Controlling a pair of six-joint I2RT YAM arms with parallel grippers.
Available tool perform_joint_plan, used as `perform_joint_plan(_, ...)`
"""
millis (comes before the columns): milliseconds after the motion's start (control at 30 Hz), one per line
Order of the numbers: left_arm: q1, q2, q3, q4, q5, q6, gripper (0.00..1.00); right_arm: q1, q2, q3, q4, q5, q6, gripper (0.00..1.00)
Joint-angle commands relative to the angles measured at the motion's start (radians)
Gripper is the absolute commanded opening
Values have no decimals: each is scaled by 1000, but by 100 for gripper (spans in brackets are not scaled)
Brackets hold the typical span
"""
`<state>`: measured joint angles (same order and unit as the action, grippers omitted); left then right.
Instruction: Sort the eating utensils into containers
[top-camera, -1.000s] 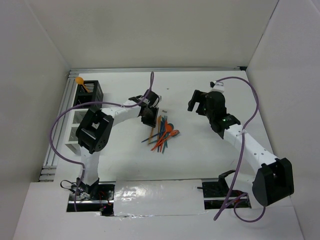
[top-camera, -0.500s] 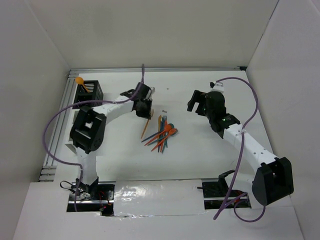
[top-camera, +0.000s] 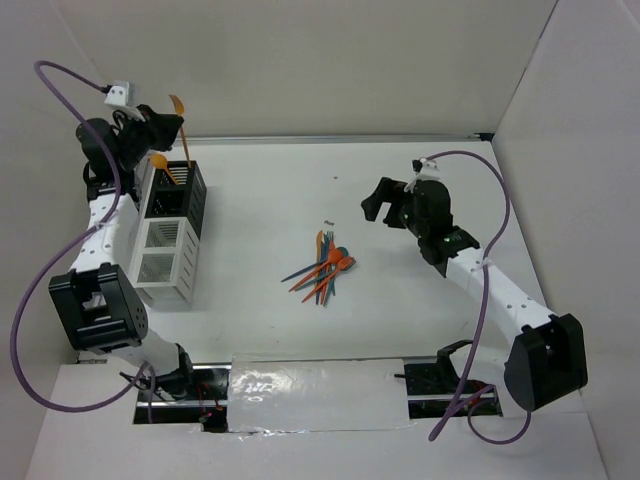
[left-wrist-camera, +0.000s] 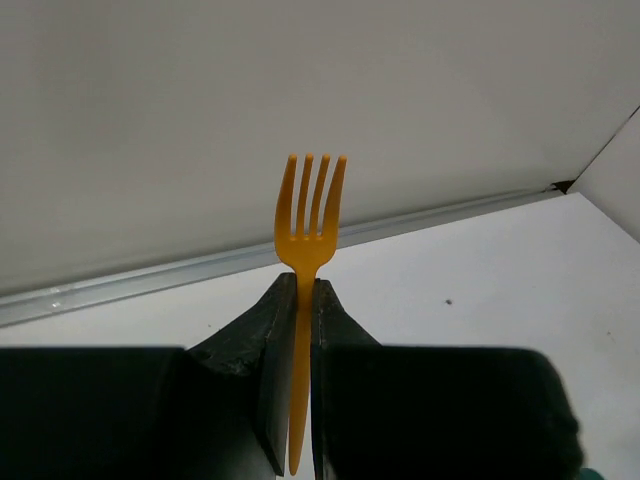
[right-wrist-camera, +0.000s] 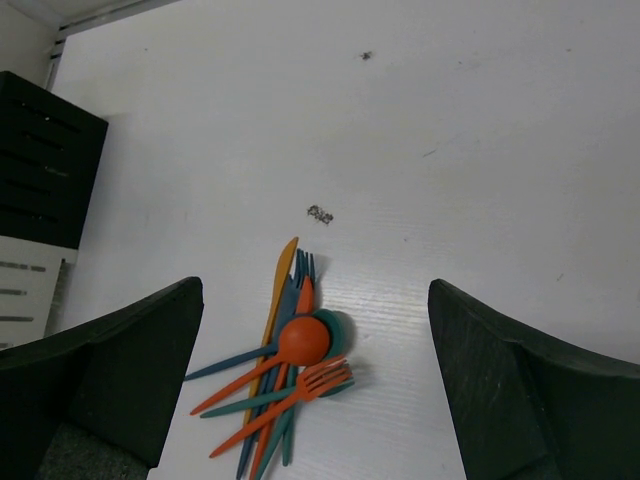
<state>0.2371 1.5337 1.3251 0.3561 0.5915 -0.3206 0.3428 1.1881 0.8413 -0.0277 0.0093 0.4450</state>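
I will next move my left gripper down toward the black bin's far section and let go of the orange fork into it, because that open section is below the gripper.
My left gripper is raised at the far left, above the black slatted bin. It is shut on an orange fork. In the left wrist view the fork stands tines up between the closed fingers. An orange spoon stands in the black bin. White bins join it in a row. The other utensils lie in a pile at mid table. My right gripper is open and empty, above and to the right of the pile. The pile shows between its fingers.
A metal rail runs along the table's left edge beside the bins. White walls close in the back and sides. A small dark speck lies beyond the pile. The black bin shows at the left of the right wrist view.
My left arm has swung from beside the pile to the far left above the bins, carrying the orange fork. My right gripper has shifted slightly left.
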Motion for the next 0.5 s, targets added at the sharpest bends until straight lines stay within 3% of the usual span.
perform_joint_plan(0,43,48,-23,270,146,9,8,16,14,-5,112,-42,-20,100)
perform_joint_plan(133,48,158,0,355,133,69,8,30,63,10,147,-65,-44,100)
perform_joint_plan(333,93,210,-102,573,113,74,9,55,142,62,124,-65,-95,100)
perform_joint_plan(467,123,253,-119,612,117,106,8,64,159,71,124,-65,-100,100)
